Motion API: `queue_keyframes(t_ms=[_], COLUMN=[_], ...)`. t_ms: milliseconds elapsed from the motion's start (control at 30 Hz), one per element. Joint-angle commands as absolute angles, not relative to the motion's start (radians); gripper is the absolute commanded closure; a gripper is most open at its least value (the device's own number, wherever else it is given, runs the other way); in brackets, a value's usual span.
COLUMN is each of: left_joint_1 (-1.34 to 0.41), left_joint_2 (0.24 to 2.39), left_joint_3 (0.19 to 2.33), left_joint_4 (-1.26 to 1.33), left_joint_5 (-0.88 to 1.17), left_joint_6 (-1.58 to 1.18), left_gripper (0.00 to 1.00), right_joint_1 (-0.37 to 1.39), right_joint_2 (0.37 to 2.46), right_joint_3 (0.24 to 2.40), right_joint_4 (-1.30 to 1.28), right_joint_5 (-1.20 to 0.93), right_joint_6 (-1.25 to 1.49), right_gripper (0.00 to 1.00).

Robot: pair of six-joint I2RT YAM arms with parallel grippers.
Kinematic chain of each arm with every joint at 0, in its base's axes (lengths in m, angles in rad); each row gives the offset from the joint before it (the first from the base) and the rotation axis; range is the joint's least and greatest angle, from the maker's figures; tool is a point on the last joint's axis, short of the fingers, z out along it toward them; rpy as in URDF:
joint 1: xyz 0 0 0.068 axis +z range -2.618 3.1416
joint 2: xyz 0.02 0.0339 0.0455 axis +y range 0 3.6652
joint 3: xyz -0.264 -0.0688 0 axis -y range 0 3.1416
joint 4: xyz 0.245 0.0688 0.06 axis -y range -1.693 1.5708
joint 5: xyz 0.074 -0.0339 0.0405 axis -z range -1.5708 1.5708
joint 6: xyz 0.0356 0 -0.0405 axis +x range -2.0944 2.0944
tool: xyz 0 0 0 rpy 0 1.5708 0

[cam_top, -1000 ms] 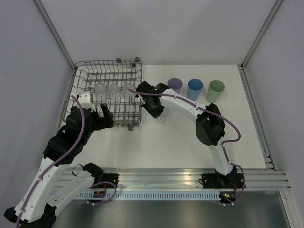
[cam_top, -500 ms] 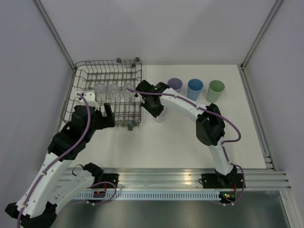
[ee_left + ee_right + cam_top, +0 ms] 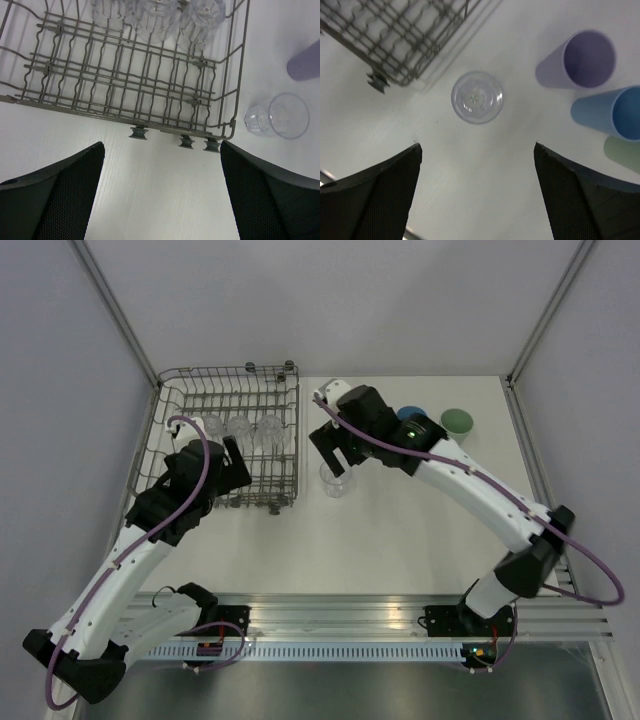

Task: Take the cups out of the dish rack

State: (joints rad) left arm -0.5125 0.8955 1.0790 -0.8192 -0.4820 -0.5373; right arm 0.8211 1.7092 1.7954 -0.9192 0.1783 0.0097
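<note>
The racked cup (image 3: 213, 427) (image 3: 109, 13) farthest from the lilac one is close beside its neighbor, which lies to its right, toward the lilac cup. My left gripper needs to move outward, turn and go down around that farthest racked cup next.
The grey wire dish rack (image 3: 226, 371) stands at the far left, with three clear cups (image 3: 238, 427) in a row inside it. A fourth clear cup (image 3: 336, 481) stands upright on the table just right of the rack. My right gripper (image 3: 333, 452) hangs open above it, empty; in the right wrist view that cup (image 3: 477, 97) lies beyond the gripper (image 3: 476, 146). The lilac (image 3: 585, 60), blue (image 3: 615, 112) and green (image 3: 620, 152) cups stand further right. My left gripper (image 3: 237, 462) is open over the rack's near edge (image 3: 125, 112), empty (image 3: 161, 145).
White table under everything. The rack's rubber feet (image 3: 138, 133) rest on it. In the top view my right arm hides the lilac cup and part of the blue cup (image 3: 414, 412). Enclosure walls stand close behind the rack and at both sides.
My right gripper has opened, let go of the clear cup beside the rack and risen above it. My left arm has moved forward to the rack's near edge.
</note>
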Motion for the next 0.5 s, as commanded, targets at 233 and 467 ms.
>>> queue_keyframes(t_ms=[233,467], left_joint_1=[-0.496,-0.355], left_joint_2=[1.095,1.324], left_joint_3=[1.216,1.327], left_joint_4=[-0.816,-0.807], left_joint_5=[-0.748,-0.735], left_joint_6=[-0.943,-1.02], left_gripper=[0.0,0.0], right_joint_1=[0.825,0.825], right_joint_2=[1.117,0.913], right_joint_3=[1.234,1.099], right_joint_4=[-0.453,-0.434], right_joint_5=[0.222,0.109], right_joint_6=[0.179,0.187], right_gripper=[0.02,0.02])
